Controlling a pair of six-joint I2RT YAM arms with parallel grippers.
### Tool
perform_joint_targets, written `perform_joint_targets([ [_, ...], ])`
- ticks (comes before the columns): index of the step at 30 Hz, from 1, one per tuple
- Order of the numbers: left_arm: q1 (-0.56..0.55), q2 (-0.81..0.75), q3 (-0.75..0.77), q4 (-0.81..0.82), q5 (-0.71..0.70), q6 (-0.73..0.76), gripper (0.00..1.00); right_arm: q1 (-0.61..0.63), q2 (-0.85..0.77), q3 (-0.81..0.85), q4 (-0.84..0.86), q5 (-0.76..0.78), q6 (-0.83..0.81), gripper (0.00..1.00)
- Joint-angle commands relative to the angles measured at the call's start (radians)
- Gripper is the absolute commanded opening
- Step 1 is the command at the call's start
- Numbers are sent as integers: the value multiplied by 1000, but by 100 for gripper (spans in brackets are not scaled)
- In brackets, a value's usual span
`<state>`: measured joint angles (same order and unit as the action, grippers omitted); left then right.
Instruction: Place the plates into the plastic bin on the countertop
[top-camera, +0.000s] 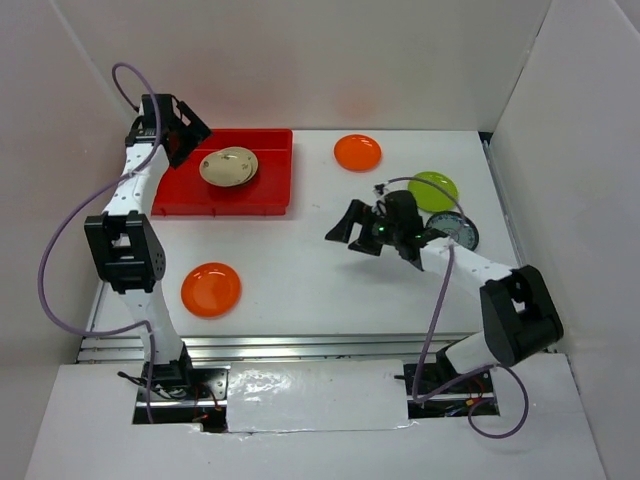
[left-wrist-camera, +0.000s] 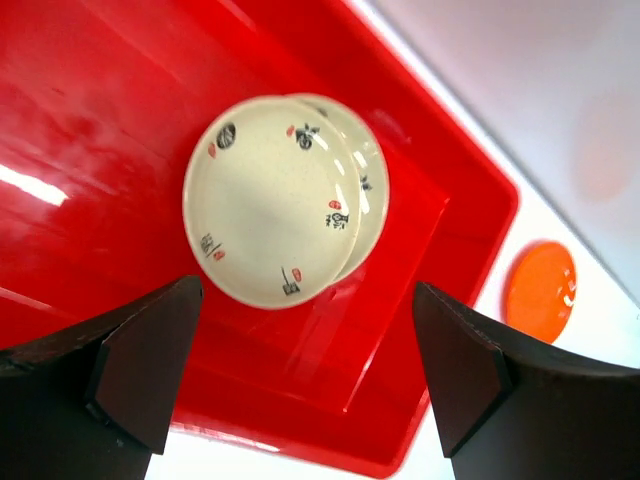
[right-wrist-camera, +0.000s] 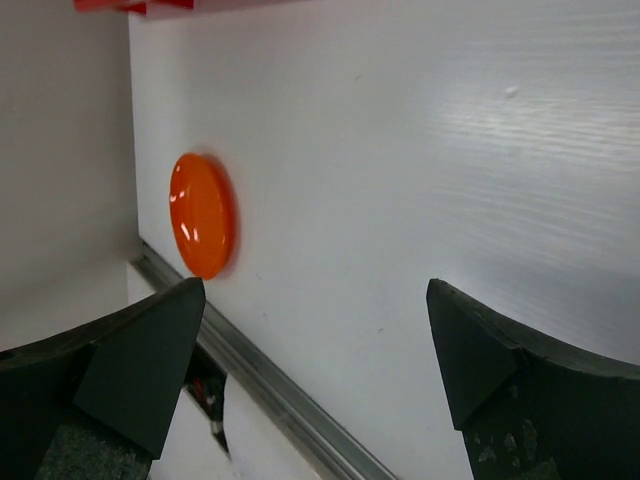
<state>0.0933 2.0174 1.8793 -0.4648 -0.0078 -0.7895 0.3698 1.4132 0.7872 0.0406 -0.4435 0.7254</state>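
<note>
I need to lower my right gripper to the left in the top view, onto the front orange plate's nearest rim (top-camera: 237, 287), because that plate is still outside the bin (top-camera: 270, 190).
Two beige patterned plates (left-wrist-camera: 270, 200) lie overlapping inside the red plastic bin (top-camera: 270, 190); they also show in the top view (top-camera: 229, 166). My left gripper (top-camera: 190, 138) hovers over the bin's far left corner, open and empty (left-wrist-camera: 305, 370). One orange plate (top-camera: 357, 152) lies right of the bin (left-wrist-camera: 450, 230) and also shows in the left wrist view (left-wrist-camera: 540, 290). Another orange plate (top-camera: 211, 289) lies near the front left (right-wrist-camera: 202, 215). A lime green plate (top-camera: 433, 190) and a dark patterned plate (top-camera: 464, 233) lie at the right. My right gripper (top-camera: 348, 232) is open and empty above the countertop (right-wrist-camera: 315, 360).
White walls close in the countertop (top-camera: 300, 260) on the left, back and right. A metal rail (right-wrist-camera: 270, 385) runs along the front edge. The right arm partly covers the dark patterned plate. The bin's corner shows at the top of the right wrist view (right-wrist-camera: 130, 5).
</note>
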Motion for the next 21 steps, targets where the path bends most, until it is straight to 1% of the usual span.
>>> perform_joint_targets([
  [1,-12,-101,38,-230,-162,56,99,153,93,73,76,37,34,100],
  [2,-15,-132,8,-215,-169,58,99,196,124,93,90,58,48,100],
  [3,-15,-161,-90,-171,-166,67,99,233,185,115,97,81,63,100],
  [4,-12,-192,-133,-137,-150,67,99,298,214,162,108,98,89,100],
  [5,-7,-221,-156,-120,-140,61,99,325,243,187,117,109,101,100],
  [6,-3,-223,-163,-132,-121,64,99,348,306,210,140,111,115,100],
  [7,-1,-232,-155,-162,-100,62,99,388,341,269,145,106,135,100],
  [9,-6,-267,-178,-182,-84,67,99,428,436,341,113,127,146,100],
  [10,-15,-322,-198,-176,-80,67,99,460,464,395,113,140,160,100],
  [12,-38,-385,-253,-173,-90,68,99,480,532,432,131,149,186,100],
  [13,-44,-449,-275,-173,-87,79,99,489,555,457,146,140,216,100],
  [15,-61,-521,-342,-181,-75,85,99,509,627,489,171,100,236,97],
  [16,-66,-590,-370,-176,-72,94,99,517,650,533,157,101,246,95],
  [18,-72,-655,-439,-182,-70,114,99,537,697,564,143,104,262,89],
  [19,-73,-711,-474,-186,-69,124,99,541,719,566,148,94,273,82],
  [21,-73,-771,-499,-211,-83,154,99,540,736,566,189,60,302,75],
])
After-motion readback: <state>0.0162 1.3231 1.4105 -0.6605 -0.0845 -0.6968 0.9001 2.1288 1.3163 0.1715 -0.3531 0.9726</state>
